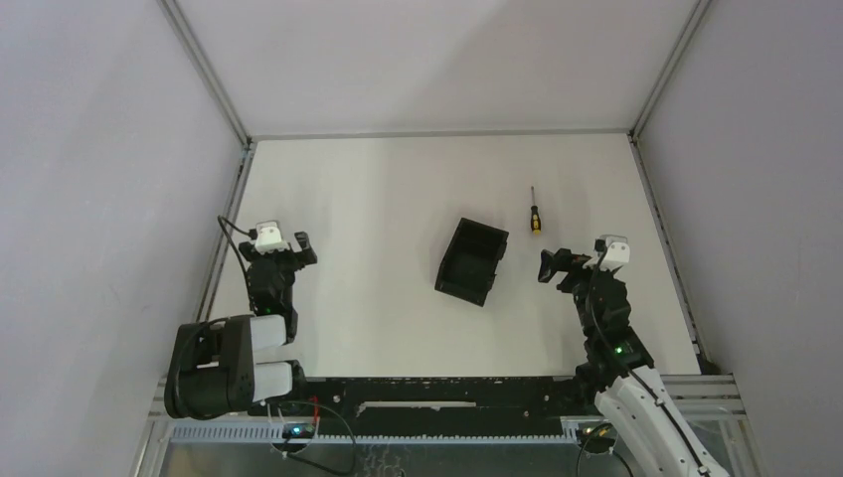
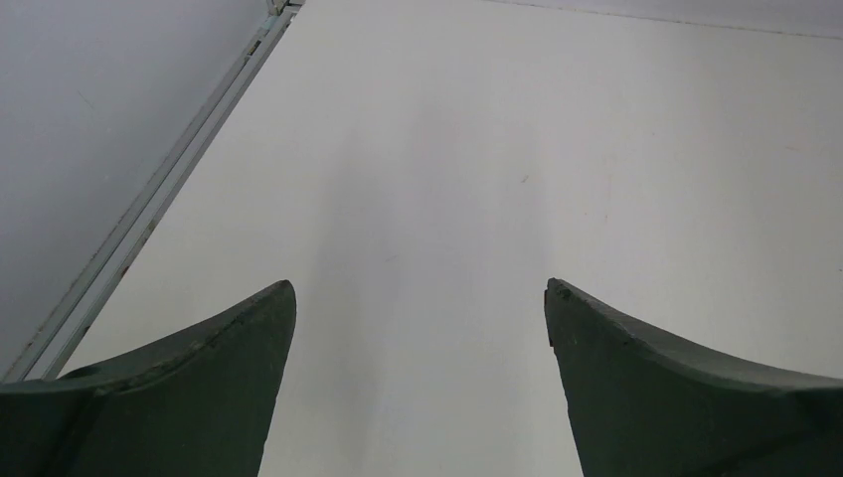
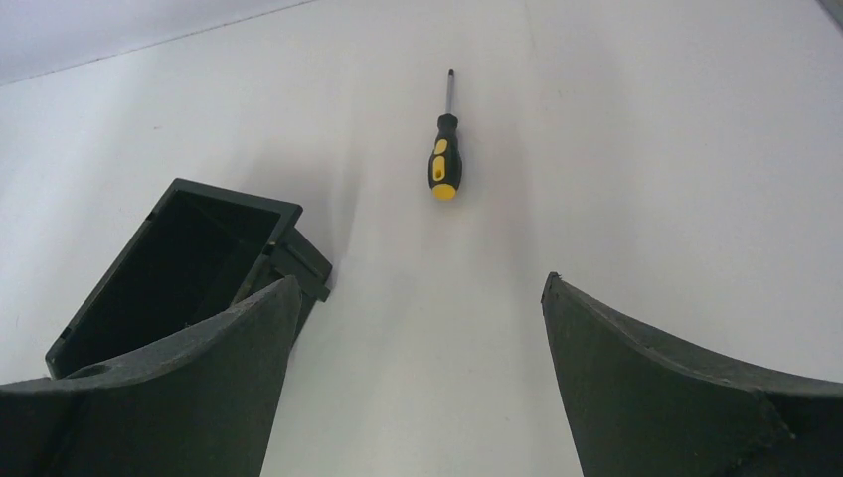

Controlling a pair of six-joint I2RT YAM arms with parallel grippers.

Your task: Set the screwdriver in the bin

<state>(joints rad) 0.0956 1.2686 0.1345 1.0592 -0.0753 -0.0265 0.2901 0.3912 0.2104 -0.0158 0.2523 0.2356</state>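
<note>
The screwdriver lies clear of the bin (image 1: 471, 260), so my right gripper moves outward next. The black-and-yellow handle (image 1: 535, 221) then gets the gripper's fingers, which come down over it and close there.
The screwdriver (image 1: 534, 212), with a black-and-yellow handle and a thin dark shaft, lies on the white table right of the middle, its shaft pointing away from me. It also shows in the right wrist view (image 3: 444, 157), ahead of the fingers. The black open-topped bin (image 1: 471, 260) stands just left of it and nearer to me, empty; it also shows in the right wrist view (image 3: 179, 268), partly behind my left finger. My right gripper (image 1: 553, 265) (image 3: 418, 298) is open and empty, near the bin's right side. My left gripper (image 1: 288, 243) (image 2: 420, 298) is open and empty at the far left.
White walls enclose the table on three sides, with metal rails along the left edge (image 1: 227, 234) and the right edge (image 1: 664, 238). A black rail (image 1: 437, 393) holding the arm bases runs along the near edge.
</note>
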